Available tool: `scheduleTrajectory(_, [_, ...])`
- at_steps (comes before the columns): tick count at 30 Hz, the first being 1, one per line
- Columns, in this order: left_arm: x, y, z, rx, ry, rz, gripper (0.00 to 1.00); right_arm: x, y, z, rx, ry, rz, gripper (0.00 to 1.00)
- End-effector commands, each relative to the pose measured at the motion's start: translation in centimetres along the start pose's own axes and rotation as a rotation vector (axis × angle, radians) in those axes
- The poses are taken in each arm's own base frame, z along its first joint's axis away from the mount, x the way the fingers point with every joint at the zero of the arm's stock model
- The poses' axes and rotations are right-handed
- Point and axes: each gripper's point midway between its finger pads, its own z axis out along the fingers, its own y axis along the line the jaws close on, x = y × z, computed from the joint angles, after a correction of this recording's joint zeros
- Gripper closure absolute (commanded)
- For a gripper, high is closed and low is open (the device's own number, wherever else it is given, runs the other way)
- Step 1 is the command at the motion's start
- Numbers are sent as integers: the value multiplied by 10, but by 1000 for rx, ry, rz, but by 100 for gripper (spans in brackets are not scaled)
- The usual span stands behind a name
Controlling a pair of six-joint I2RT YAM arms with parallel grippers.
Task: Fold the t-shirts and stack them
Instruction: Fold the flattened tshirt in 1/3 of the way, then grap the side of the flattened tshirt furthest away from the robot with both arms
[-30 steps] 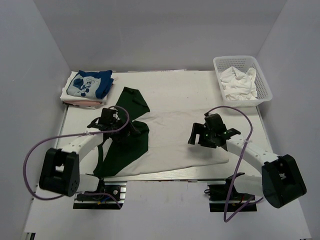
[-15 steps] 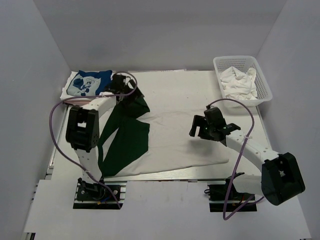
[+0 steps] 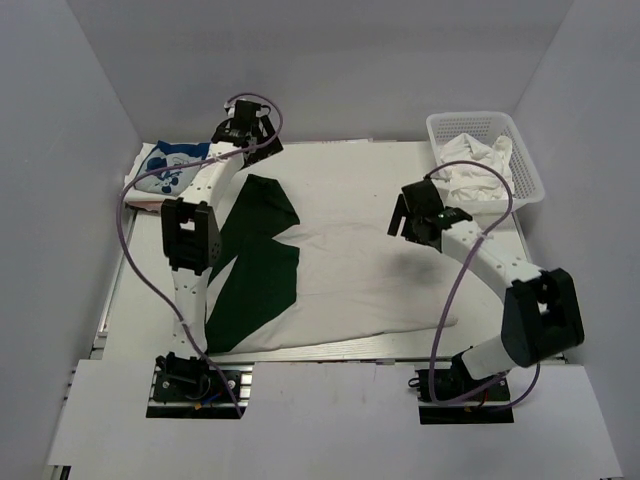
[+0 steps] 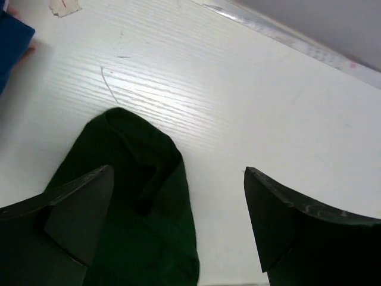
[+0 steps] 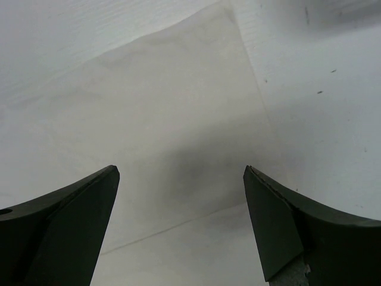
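Observation:
My left gripper should next bring its fingers to the left in the wrist view and down around the sleeve's bunched green fold (image 3: 267, 188) (image 4: 155, 177), which stands up below the gripper on that side.
A white t-shirt with dark green sleeves (image 3: 350, 280) lies spread flat across the table. Its far green sleeve (image 3: 262, 205) points to the back left and shows in the left wrist view (image 4: 131, 190). My left gripper (image 3: 245, 135) is open and empty, raised near the back edge beyond that sleeve's tip. My right gripper (image 3: 415, 215) is open and empty above the shirt's far right white part (image 5: 178, 137). A folded white-and-blue cartoon-print shirt (image 3: 172, 170) lies at the back left on a pink one (image 3: 135, 200).
A white basket (image 3: 530, 160) holding crumpled white cloth (image 3: 480, 165) stands at the back right. Grey walls close the table on three sides. Purple cables loop off both arms.
My left gripper has moved up to the back edge. The green sleeve still lies on the table, with a bunched fold standing up near its tip. My right gripper has moved farther back toward the basket.

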Motion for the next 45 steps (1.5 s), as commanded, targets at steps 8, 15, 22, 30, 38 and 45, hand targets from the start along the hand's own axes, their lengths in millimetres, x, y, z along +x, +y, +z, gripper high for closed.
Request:
scheduleTrajectory(8, [41,41,47,-168,105,51,0,-45,-15,25,125,-27,38,9])
scheduleTrajectory(15, [60,63,84,-174,156,-9,14,-47,-18,47,141,-8,4,9])
scheduleTrajectory(22, [80,73,95,-148,226,-20,96,-62,-11,75,166,10,11,9])
scheduleTrajectory(30, [61,72,63,-125,155,0,100,-62,-3,124,206,70,74,9])
scheduleTrajectory(38, [38,68,33,-105,86,2,100,-36,-8,143,225,126,120,16])
scheduleTrajectory(45, [39,72,13,-92,63,8,100,-21,-11,152,234,158,122,55])
